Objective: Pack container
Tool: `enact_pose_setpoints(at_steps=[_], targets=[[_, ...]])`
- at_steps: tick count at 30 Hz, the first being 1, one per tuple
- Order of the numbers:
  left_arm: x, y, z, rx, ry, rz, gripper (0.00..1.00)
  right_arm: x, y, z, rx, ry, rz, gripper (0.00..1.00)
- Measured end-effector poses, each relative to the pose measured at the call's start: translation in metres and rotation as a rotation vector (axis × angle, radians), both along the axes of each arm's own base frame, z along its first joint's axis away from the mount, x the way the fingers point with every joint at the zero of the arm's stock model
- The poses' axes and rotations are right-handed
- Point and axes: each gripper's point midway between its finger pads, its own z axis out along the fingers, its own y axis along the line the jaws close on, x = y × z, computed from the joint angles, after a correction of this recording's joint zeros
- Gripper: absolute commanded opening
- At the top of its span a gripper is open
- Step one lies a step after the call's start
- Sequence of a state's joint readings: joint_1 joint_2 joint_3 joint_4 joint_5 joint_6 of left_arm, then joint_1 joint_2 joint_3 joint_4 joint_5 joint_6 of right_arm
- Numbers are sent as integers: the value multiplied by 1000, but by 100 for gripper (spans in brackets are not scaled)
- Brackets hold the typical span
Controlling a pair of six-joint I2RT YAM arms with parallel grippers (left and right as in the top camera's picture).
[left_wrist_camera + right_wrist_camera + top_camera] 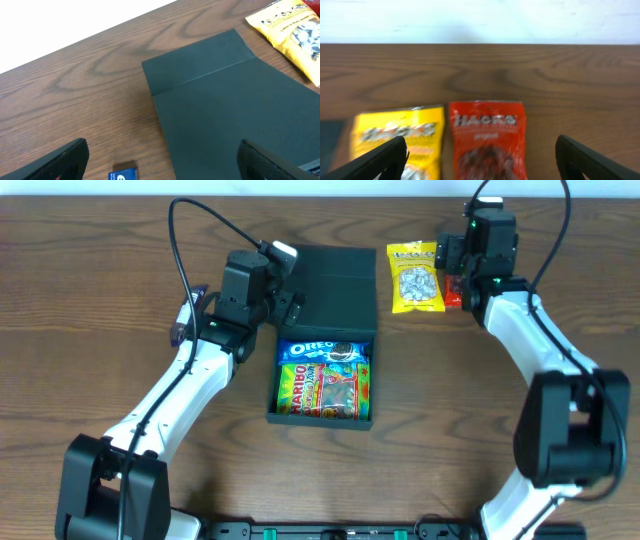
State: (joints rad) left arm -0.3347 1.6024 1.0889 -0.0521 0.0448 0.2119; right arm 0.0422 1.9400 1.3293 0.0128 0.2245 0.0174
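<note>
I need to lower my right gripper onto the bag next, with its open fingers on either side, since the red Hacks bag (489, 145) lies between both fingertips in the right wrist view.
The dark green container (272, 405) stands open mid-table, its flap lid (335, 290) laid back flat. Inside lie a blue Oreo pack (322, 351) and a Haribo bag (322, 390). My left gripper (285, 280) is open and empty over the lid's left edge; the lid takes up the middle and right of the left wrist view (225, 100). My right gripper (455, 280) is open, hovering over a red Hacks bag (487, 142), mostly hidden under it in the overhead view (453, 296). A yellow Hacks bag (415, 277) lies just left of the red one and also shows in the right wrist view (400, 137).
A small blue pack (123, 174) lies on the wood beside the lid's left edge. The table's far edge meets a white wall just beyond the lid and the bags.
</note>
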Motion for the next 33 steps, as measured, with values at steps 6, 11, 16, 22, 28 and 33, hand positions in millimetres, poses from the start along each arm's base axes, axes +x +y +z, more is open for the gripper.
enact_pose_setpoints(at_steps=[6, 11, 16, 22, 28, 33], targets=[[0, 0, 0, -2, 1, 2, 95, 8, -29, -58, -3, 60, -51, 84], [0, 0, 0, -10, 3, 8, 95, 6, -39, -87, 5, 104, -72, 71], [0, 0, 0, -19, 6, 15, 95, 5, -35, -100, 32, 123, -62, 60], [0, 0, 3, -27, 1, 20, 95, 4, -32, -107, 45, 139, -56, 29], [-2, 13, 41, -34, -87, 63, 95, 8, -34, -101, 43, 136, -62, 1], [-3, 41, 76, -12, -178, 163, 95, 4, -32, -101, 49, 156, -56, 1]])
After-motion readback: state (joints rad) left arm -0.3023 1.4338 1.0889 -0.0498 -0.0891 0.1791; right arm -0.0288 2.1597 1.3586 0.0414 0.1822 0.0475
